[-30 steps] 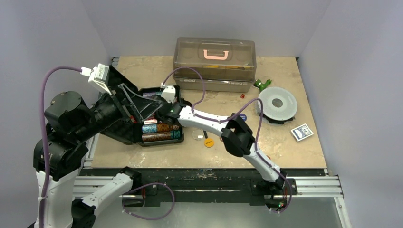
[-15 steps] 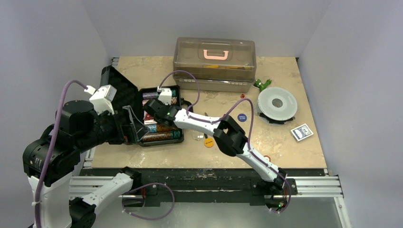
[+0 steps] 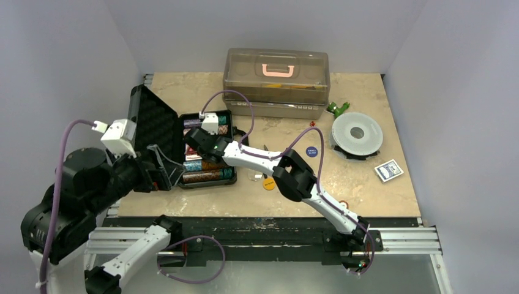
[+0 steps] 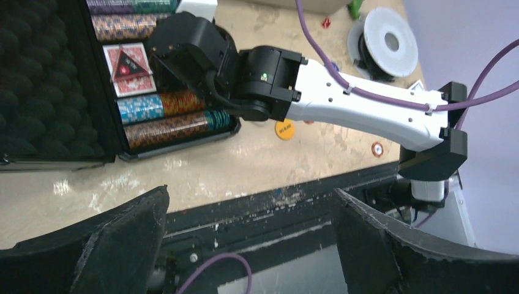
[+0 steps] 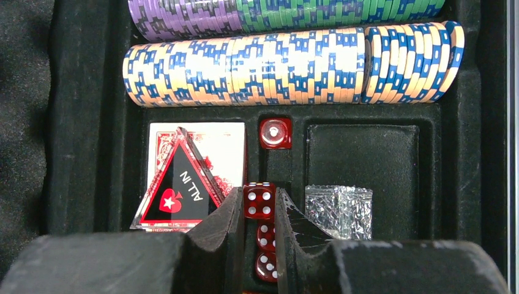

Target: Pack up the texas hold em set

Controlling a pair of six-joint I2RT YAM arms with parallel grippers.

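I will next move my right gripper outward along the slot and let go of the red die in the slot's gap before the further die, because that gap lies outward of my right gripper.
The black case lies open at the table's left, its foam lid standing up. It holds rows of chips, a card deck under a triangular "ALL IN" marker, and a small plastic bag. My right gripper is down in the middle slot, shut on a red die; two more dice lie under it and another lies further along. My left gripper hangs open and empty over the table's near edge, left of the case.
Loose on the table are a yellow chip, a clear disc, a blue chip, a red die and a boxed deck. A brown box stands at the back, a white spool at the right.
My left arm has drawn back from the lid toward the near left, and the lid stays up. The right gripper has slid left, deeper into the case.
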